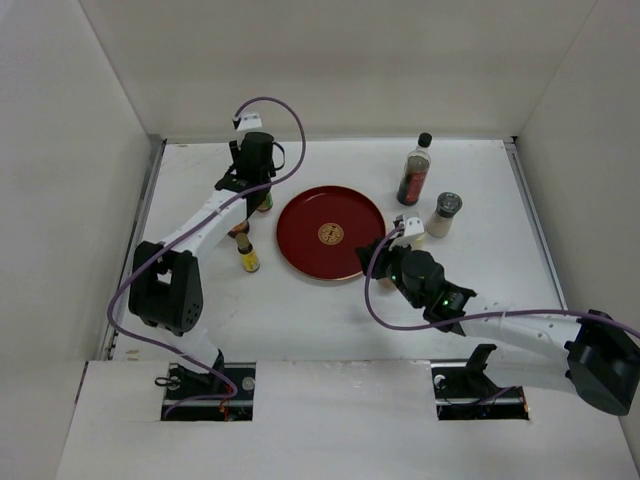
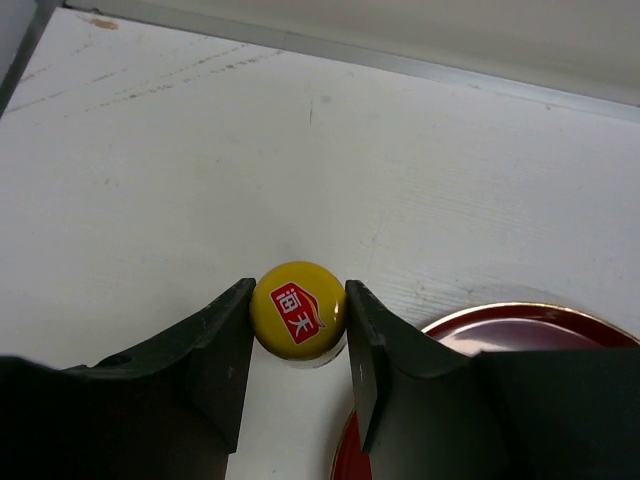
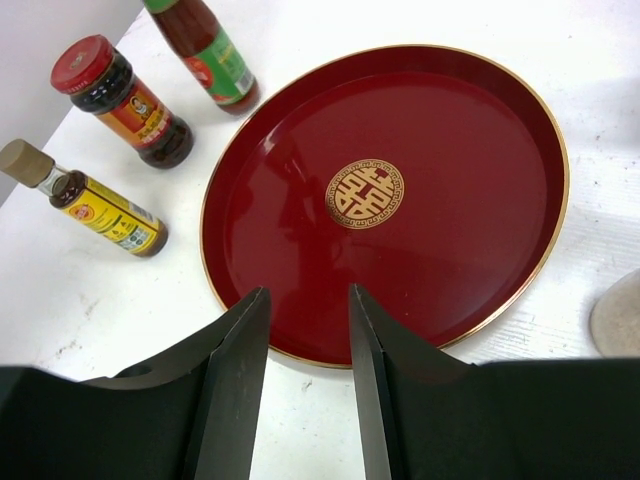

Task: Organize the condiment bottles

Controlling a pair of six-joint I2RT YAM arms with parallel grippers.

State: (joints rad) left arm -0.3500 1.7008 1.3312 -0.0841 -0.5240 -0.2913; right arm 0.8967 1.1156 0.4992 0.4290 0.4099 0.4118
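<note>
The tray's empty far part point(image 1: 322, 209) is to the right in the top view. My left gripper will next lift the green-labelled bottle over the tray's rim, lower it there and release it.
My left gripper point(image 1: 258, 188) is at the far left of the red tray point(image 1: 345, 205), and its jaws press both sides of the yellow cap point(image 2: 298, 310) of the green-labelled bottle point(image 1: 264, 201), which it carries just above the table. A red-lidded jar point(image 3: 125, 100) and a yellow-labelled, tan-capped bottle point(image 1: 246, 255) stand just nearer, left of the tray. My right gripper point(image 3: 305, 300) is open and empty over the tray's near rim. A tall dark-sauce bottle point(image 1: 415, 170), a grey-topped shaker point(image 1: 444, 215) and a pale shaker point(image 1: 412, 228) stand right of the tray.
The round red tray point(image 3: 460, 190) with a gold emblem lies mid-table with nothing on it; its rim shows in the left wrist view point(image 2: 520, 318). White walls enclose the table on three sides. The purple cable of each arm loops above the table.
</note>
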